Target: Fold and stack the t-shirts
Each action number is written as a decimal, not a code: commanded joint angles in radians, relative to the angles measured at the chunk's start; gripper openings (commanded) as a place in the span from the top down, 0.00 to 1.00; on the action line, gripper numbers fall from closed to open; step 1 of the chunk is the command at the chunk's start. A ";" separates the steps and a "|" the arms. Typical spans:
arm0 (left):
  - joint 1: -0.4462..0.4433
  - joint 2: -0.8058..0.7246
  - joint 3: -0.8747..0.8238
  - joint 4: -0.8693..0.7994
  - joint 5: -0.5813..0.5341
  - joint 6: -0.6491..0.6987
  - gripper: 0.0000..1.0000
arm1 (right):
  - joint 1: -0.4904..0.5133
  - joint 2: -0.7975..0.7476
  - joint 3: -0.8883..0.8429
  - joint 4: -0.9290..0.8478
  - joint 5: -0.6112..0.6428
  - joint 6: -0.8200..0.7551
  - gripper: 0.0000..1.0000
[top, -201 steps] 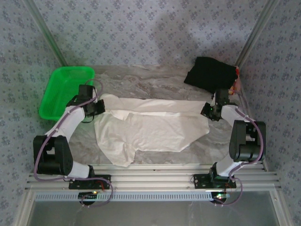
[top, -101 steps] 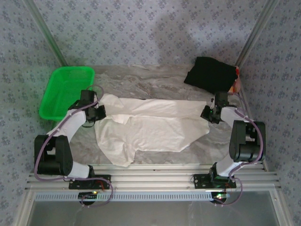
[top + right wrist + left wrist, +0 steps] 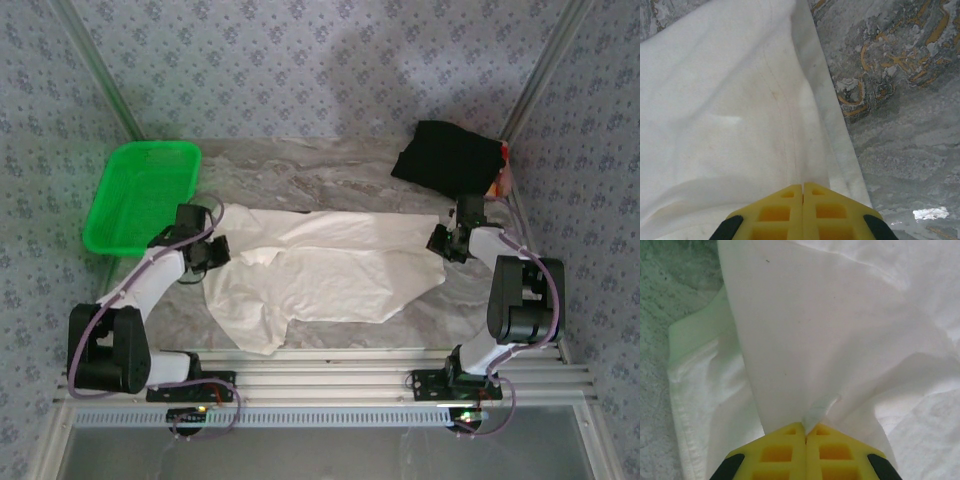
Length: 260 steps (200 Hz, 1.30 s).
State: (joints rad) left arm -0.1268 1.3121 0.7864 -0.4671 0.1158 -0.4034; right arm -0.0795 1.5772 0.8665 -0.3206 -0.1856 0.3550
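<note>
The pinched fold eases slightly back and down with my left gripper next. It comes loose onto the shirt's lower layer (image 3: pixel 217 279) (image 3: pixel 722 440), since that cloth lies just below the gripper's fingers.
The off-white t-shirt (image 3: pixel 320 275) lies spread across the middle of the marbled table, partly folded over itself. My left gripper (image 3: pixel 212 250) is at its left edge, shut on a pinched fold of the cloth (image 3: pixel 820 407), which rises as a taut sheet from the yellow fingertips (image 3: pixel 785 452). My right gripper (image 3: pixel 441 240) is at the shirt's right edge, shut on the hemmed edge (image 3: pixel 790 150), which runs away from its yellow fingers (image 3: pixel 830 212). The black t-shirt (image 3: pixel 445 158) sits folded at the back right corner, apart from both grippers.
A green plastic basket (image 3: pixel 140 195) stands at the back left, just behind the left arm. Patterned walls close the back and sides. Bare marbled table (image 3: pixel 900 100) shows right of the shirt, with a small white scrap (image 3: pixel 930 214) on it.
My left gripper has moved toward the near side and slightly right, dragging the shirt's left edge with it. The right gripper has barely shifted.
</note>
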 commanded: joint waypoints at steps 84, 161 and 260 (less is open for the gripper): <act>-0.008 0.022 -0.005 -0.097 -0.050 -0.062 0.58 | 0.007 -0.020 0.014 -0.020 -0.009 0.033 0.78; -0.297 -0.092 0.335 -0.342 -0.103 0.043 0.28 | 0.058 -0.307 0.065 -0.112 -0.217 -0.012 0.13; -0.496 0.292 0.339 -0.305 -0.241 0.067 0.43 | 0.175 -0.731 -0.135 -0.193 -0.345 0.110 0.00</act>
State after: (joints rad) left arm -0.6186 1.5101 1.0794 -0.7635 -0.0418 -0.3561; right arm 0.0799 0.9405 0.7704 -0.4709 -0.4725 0.4149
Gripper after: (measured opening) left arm 0.585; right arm 0.998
